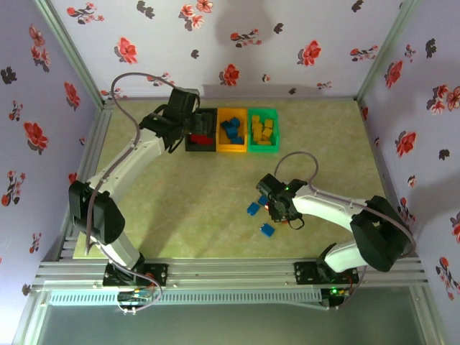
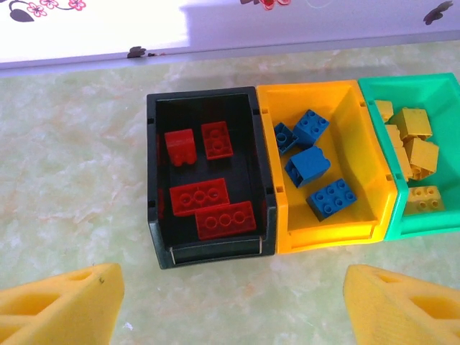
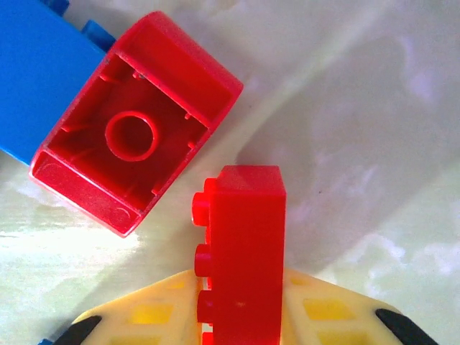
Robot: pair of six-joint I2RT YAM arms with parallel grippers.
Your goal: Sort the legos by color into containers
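Observation:
The red lego should next go up and outward in my right gripper, over the black bin for release there, since that bin holds the red legos.
The black bin holds several red legos. Beside it, the orange bin holds blue legos and the green bin holds yellow legos. My left gripper hangs open just in front of the black bin, with nothing between its yellow fingers. My right gripper is shut on a red lego that is turned on its side, low over the table. Another red lego lies upside down beside it, touching a blue lego.
Loose blue legos lie on the table around my right gripper. The three bins stand in a row at the back centre, and flowered walls close off the back and both sides.

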